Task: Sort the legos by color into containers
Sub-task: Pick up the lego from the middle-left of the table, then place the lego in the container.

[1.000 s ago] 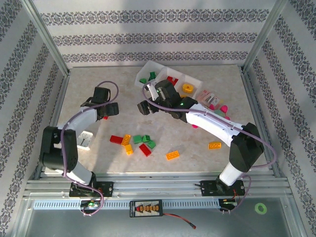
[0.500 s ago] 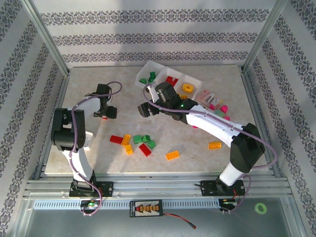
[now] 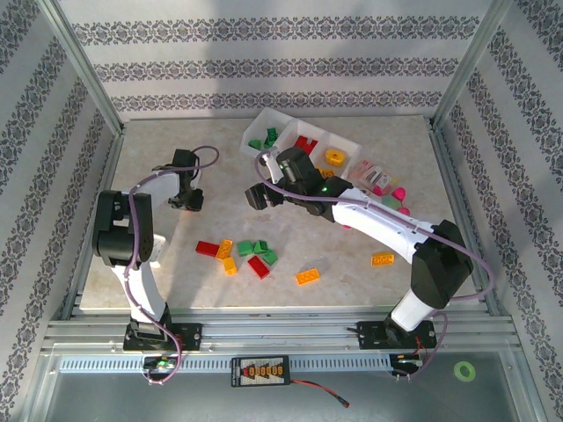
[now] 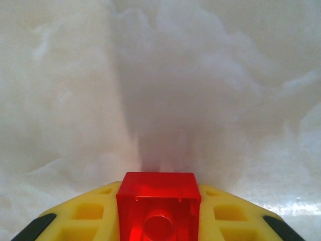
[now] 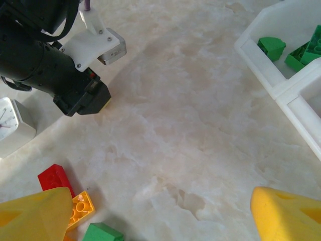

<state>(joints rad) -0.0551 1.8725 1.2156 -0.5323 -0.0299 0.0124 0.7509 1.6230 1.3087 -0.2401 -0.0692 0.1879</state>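
Observation:
My left gripper holds the red lego and needs to rise and carry it outward over the tray's middle section (image 3: 304, 144) to release it, as red pieces already lie inside.
My left gripper (image 3: 188, 200) is shut on a red lego (image 4: 158, 193), low over the bare table left of centre; the brick's hollow underside faces the left wrist camera. My right gripper (image 5: 160, 216) hangs open over the table, with nothing between its yellow fingers (image 5: 35, 216). It stands just in front of the containers (image 3: 280, 115), a white three-part tray holding green (image 3: 264, 138), red (image 3: 306, 143) and yellow (image 3: 334, 158) pieces. Loose legos lie near the front: red (image 3: 207, 249), orange (image 3: 225, 249), green (image 3: 244, 248), red (image 3: 259, 267), orange (image 3: 308, 276) and orange (image 3: 383, 258).
A small white square clock (image 3: 154, 251) sits behind the left arm. Pink pieces with a clear packet (image 3: 378, 178) lie right of the tray. Metal frame posts and patterned walls close in the table on three sides.
The left arm has moved down, and its gripper has closed on the red lego. The right arm has barely moved.

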